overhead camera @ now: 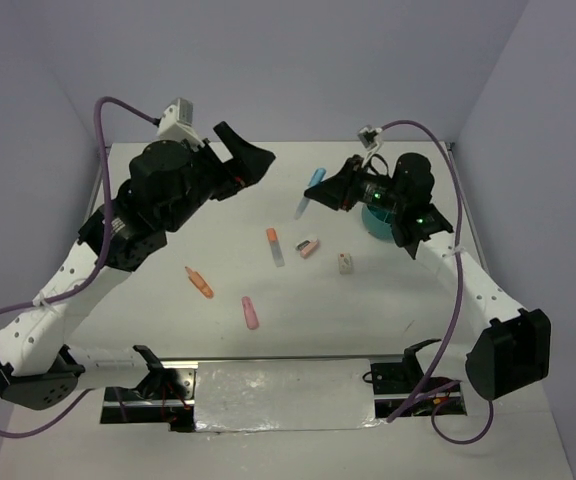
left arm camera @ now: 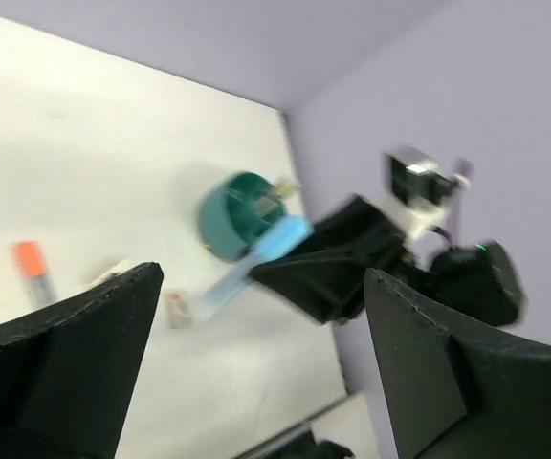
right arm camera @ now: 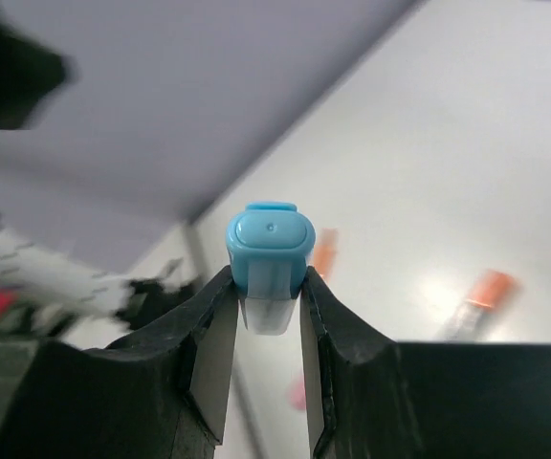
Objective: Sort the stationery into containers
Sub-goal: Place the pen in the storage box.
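Note:
I should next move the blue highlighter (overhead camera: 314, 181) over the round teal organiser (overhead camera: 376, 222) with my right gripper, while the gripper turns to point down. Then I should lower the highlighter.
My right gripper (overhead camera: 324, 196) is shut on a blue highlighter (overhead camera: 314, 181) and holds it above the table, left of the round teal organiser (overhead camera: 376, 222), which the arm partly hides. In the right wrist view the blue cap (right arm camera: 270, 239) sits pinched between the two fingers (right arm camera: 209, 335). My left gripper (overhead camera: 247, 158) is raised over the far left of the table, open and empty, with its fingers (left arm camera: 75, 354) wide apart. The left wrist view shows the organiser (left arm camera: 237, 215) and the held highlighter (left arm camera: 254, 260).
On the table lie an orange-capped clear highlighter (overhead camera: 274, 246), a pink and white eraser (overhead camera: 309, 245), a small white eraser (overhead camera: 345, 263), an orange highlighter (overhead camera: 199, 282) and a pink highlighter (overhead camera: 250, 312). Walls close the back and sides.

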`<state>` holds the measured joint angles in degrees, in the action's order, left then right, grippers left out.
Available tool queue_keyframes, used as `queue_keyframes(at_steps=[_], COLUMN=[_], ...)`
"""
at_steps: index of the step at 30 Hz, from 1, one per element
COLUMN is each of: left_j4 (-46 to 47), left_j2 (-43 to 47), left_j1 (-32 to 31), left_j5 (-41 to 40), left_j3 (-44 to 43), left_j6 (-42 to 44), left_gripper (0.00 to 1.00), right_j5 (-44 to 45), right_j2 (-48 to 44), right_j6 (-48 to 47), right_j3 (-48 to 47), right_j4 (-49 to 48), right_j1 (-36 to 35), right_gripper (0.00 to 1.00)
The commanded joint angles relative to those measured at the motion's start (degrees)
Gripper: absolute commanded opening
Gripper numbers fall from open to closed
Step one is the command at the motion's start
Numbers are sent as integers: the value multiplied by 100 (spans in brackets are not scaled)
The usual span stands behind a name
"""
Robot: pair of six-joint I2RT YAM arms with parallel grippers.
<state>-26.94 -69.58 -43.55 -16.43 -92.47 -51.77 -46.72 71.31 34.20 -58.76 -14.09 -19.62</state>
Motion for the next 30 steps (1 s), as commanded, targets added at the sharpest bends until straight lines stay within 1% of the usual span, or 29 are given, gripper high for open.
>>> queue_keyframes(at_steps=[1,2,4,5,6,9,10,13,15,17,21,26,30], left_j4=[-1665,-1657,-1596,-1499,-1446,-1262,-1235,-1138,-1164,-1234,-1445,-1481,-1437], left_j2=[-74,-21,207,295,374,673,770,885,955,1008,1166,1271,1280], left_j1=[162,206,364,408,496,584,593,602,602,602,611,611,611], left_j5=[-1267,-1075,-837,-714,-478,-82,24,446,639,667,684,772,825], left_j3=[-448,-369,52,192,498,974,1054,1248,1379,1494,1811,2100,2163], left_j6=[-484,-362,-264,-185,-141,26,79,333,457,466,448,431,422], left_gripper=[99,99,99,99,99,99,99,99,99,99,99,99,99], right_j5=[810,1692,2401,2648,3112,4001,4587,5400,5629,5735,5973,5683,5586], right_j2=[-381,-329,-171,22,119,427,497,796,963,1069,1210,1078,1139], right_j6=[-1587,-2218,-2530,-2601,-2733,-3076,-3164,-3611,-3858,-4052,-4079,-3965,-3859], right_j3=[-170,-423,-757,-846,-917,-1058,-1119,-1251,-1287,-1278,-1095,-585,-478], right_j4=[1000,1727,2163,2269,2453,2594,2630,2700,2692,2631,2552,2262,2129], right_j1=[476,581,704,888,933,986,995,1004,995,1003,1004,986,995], right_gripper=[0,0,0,0,0,0,0,0,0,0,0,0,0])
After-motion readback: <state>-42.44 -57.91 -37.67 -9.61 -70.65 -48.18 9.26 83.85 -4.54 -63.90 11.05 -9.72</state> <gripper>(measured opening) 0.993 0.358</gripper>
